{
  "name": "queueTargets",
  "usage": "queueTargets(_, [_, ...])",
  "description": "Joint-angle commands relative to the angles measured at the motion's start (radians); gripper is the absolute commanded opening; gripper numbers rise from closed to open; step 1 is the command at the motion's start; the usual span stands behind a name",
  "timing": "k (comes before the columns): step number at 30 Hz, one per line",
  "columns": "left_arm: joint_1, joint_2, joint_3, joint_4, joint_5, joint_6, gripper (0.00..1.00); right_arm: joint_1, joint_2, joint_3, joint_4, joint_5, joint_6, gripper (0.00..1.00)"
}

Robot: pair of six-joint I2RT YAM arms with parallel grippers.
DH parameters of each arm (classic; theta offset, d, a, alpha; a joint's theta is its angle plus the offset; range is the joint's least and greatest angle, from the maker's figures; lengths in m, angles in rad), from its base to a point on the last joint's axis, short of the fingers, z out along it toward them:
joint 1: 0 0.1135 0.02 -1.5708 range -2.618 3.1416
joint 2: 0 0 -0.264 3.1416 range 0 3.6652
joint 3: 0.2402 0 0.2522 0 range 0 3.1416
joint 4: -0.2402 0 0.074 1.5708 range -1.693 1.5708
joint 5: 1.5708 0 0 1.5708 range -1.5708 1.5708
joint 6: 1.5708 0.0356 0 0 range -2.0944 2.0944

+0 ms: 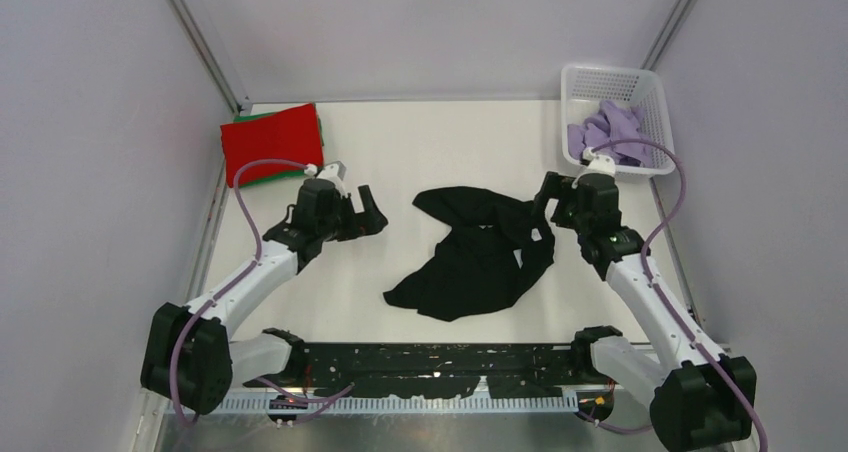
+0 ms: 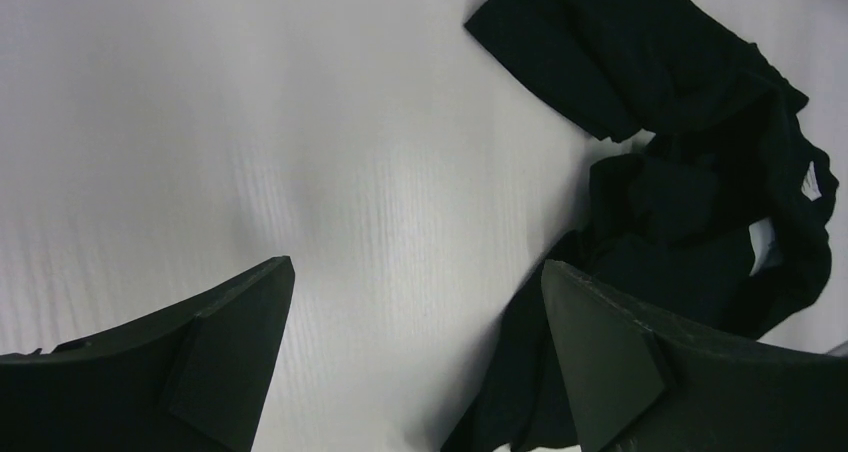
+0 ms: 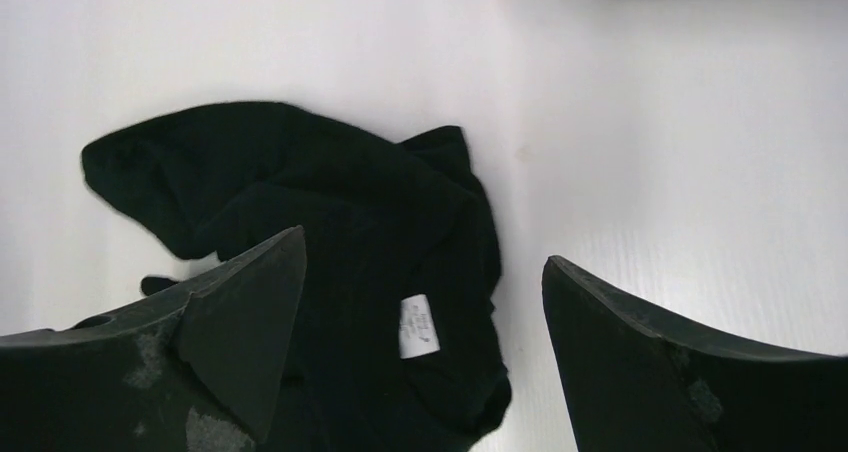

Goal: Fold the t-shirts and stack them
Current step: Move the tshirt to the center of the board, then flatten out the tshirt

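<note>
My left gripper should next move back and down onto the black t-shirt's near pointed corner (image 1: 392, 297), which is below it, nearer my base, and sticks out onto bare table.
A large black t-shirt (image 1: 470, 257) lies crumpled in the middle of the table, its small white tag (image 3: 418, 326) facing up. My right gripper (image 1: 545, 200) stands open over the shirt's right edge (image 3: 330, 192), with cloth below the gap and nothing held. My left gripper (image 1: 370, 212) is open to the left of the shirt, over bare table (image 2: 416, 264); the black cloth (image 2: 680, 82) lies beside its right finger. A folded red t-shirt (image 1: 272, 142) rests on a green one (image 1: 321, 130) at the back left. A lavender t-shirt (image 1: 605, 130) is bunched in the basket.
A white plastic basket (image 1: 612, 72) stands at the back right corner. Grey walls close in the table on the left, right and back. A black perforated rail (image 1: 430, 367) runs along the near edge between the arm bases.
</note>
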Motion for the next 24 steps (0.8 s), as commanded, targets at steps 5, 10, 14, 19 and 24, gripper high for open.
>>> queueTargets(5, [-0.121, -0.154, -0.118, -0.065, 0.087, -0.046, 0.99, 0.288, 0.335, 0.319, 0.065, -0.089, -0.285, 0.96])
queueTargets(10, [-0.254, -0.216, -0.24, -0.082, 0.093, -0.13, 0.99, 0.358, 0.663, 0.547, 0.002, -0.177, -0.294, 0.95])
queueTargets(14, [-0.299, -0.207, -0.296, -0.022, 0.08, -0.181, 0.99, 0.442, 0.859, 0.734, -0.058, -0.164, -0.309, 0.95])
queueTargets(19, [-0.313, -0.136, -0.311, 0.063, 0.104, -0.218, 0.93, 0.487, 1.053, 0.944, -0.175, -0.103, -0.302, 0.95])
queueTargets(24, [-0.339, -0.027, -0.291, 0.107, 0.129, -0.229, 0.75, 0.513, 1.153, 1.012, -0.208, -0.095, -0.272, 0.96])
